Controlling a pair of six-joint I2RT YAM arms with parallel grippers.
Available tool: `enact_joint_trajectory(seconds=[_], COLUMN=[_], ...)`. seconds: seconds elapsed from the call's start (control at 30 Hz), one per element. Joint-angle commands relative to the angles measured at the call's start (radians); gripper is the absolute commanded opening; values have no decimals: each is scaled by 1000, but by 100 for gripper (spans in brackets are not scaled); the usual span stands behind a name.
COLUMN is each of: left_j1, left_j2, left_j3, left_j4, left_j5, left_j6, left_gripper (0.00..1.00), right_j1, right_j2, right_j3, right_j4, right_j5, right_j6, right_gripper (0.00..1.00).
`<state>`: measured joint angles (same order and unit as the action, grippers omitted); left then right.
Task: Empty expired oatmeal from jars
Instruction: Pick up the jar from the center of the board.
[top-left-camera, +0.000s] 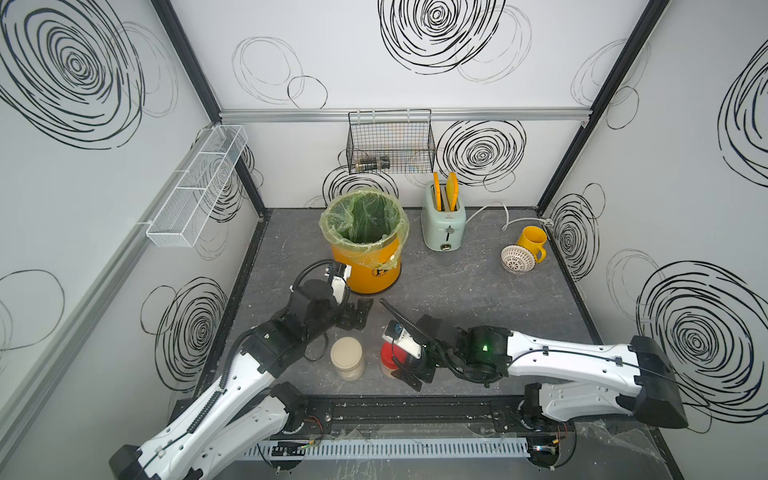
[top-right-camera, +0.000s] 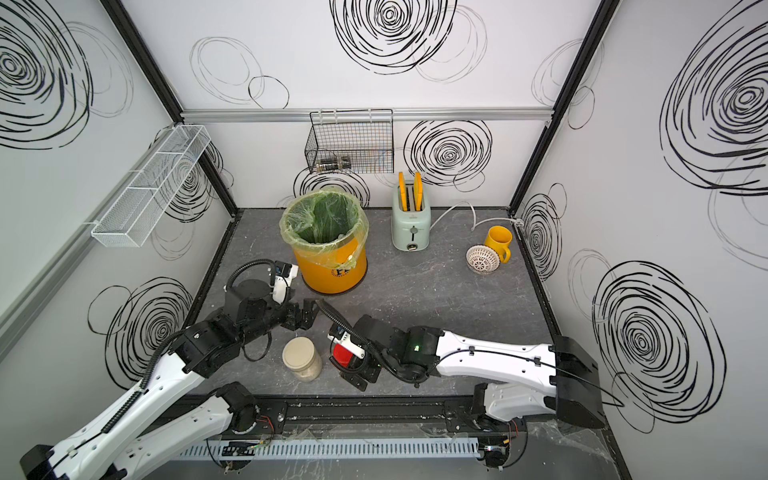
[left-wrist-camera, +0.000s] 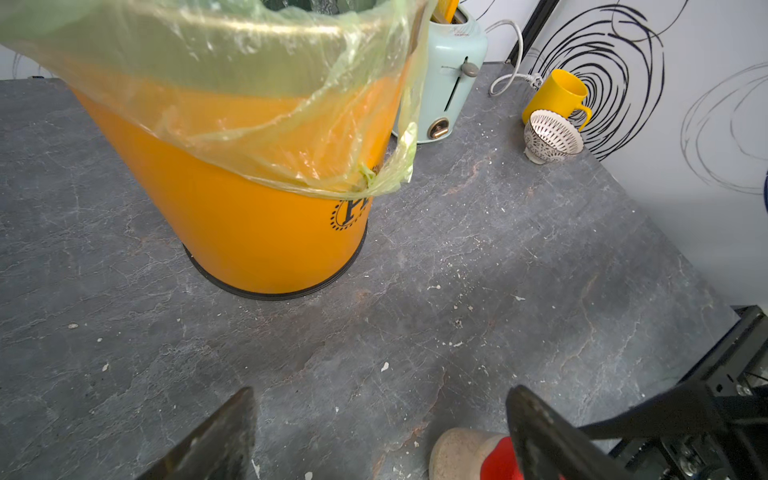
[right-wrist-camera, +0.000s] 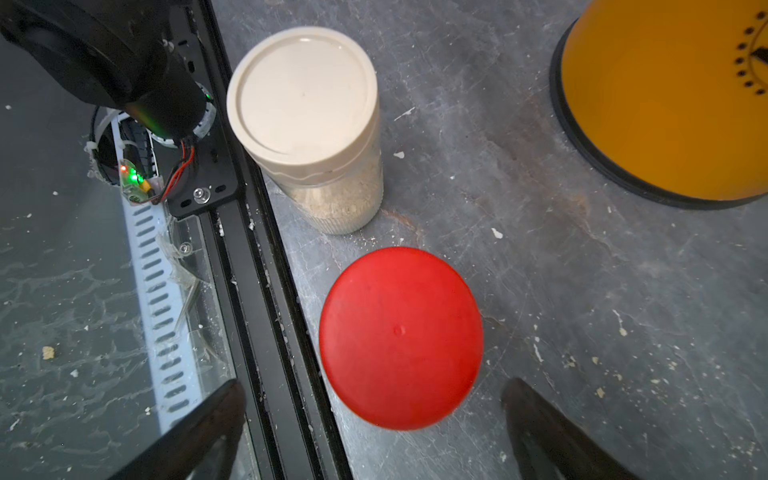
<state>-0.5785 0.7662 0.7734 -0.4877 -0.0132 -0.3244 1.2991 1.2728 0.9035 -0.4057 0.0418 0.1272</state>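
Note:
The red lid lies below the robot's right gripper with one open finger to each side, so the gripper will next go down around the rim of the red lid (top-left-camera: 391, 354) (right-wrist-camera: 400, 337) and close on it.
Two jars stand near the table's front edge. The wider jar with a cream lid (top-left-camera: 347, 357) (top-right-camera: 301, 356) (right-wrist-camera: 303, 95) shows pale oatmeal (right-wrist-camera: 340, 199) through its clear wall. Beside it, the red-lidded jar (top-left-camera: 388, 357) (top-right-camera: 341, 354) (right-wrist-camera: 401, 336) is partly hidden under my right gripper (top-left-camera: 401, 368) (right-wrist-camera: 376, 386). That gripper hangs open above the red lid, one finger on each side, touching nothing. My left gripper (top-left-camera: 356, 314) (top-right-camera: 302, 316) (left-wrist-camera: 382, 395) is open and empty over bare table, between the jars and the orange bucket (top-left-camera: 374, 270) (left-wrist-camera: 249, 232).
The bucket has a green liner (top-left-camera: 361, 218). A mint toaster (top-left-camera: 444, 224), a yellow mug (top-left-camera: 532, 241) and a patterned bowl (top-left-camera: 516, 259) sit at the back right. A wire basket (top-left-camera: 390, 143) and a white mesh shelf (top-left-camera: 195, 187) hang on the walls. A black rail (top-left-camera: 395, 405) edges the front.

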Motion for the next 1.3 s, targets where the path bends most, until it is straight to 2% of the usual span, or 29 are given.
enact_joint_trajectory(seconds=[0.0, 0.1, 0.33, 0.7, 1.1, 1.27], left_j1=[26, 28, 29, 34, 49, 52], left_j2=[-15, -12, -11, 19, 45, 49], left_j3=[-18, -38, -43, -20, 1, 4], left_j4=[89, 108, 104, 124, 115, 118], left_j5=[76, 96, 100, 101, 87, 79], left_j6=[-20, -22, 8, 37, 78, 91], left_gripper=[96, 96, 96, 96, 96, 96], right_j1=[4, -19, -30, -58, -88, -113], right_j2=[48, 92, 115, 146, 115, 96], right_j3=[25, 52, 81, 90, 61, 43], right_j4=[-52, -88, -26, 22, 26, 32], right_j5=[77, 126, 12, -43, -78, -77], right_j6=[40, 56, 35, 6, 17, 39], right_gripper=[98, 98, 98, 100, 84, 75])
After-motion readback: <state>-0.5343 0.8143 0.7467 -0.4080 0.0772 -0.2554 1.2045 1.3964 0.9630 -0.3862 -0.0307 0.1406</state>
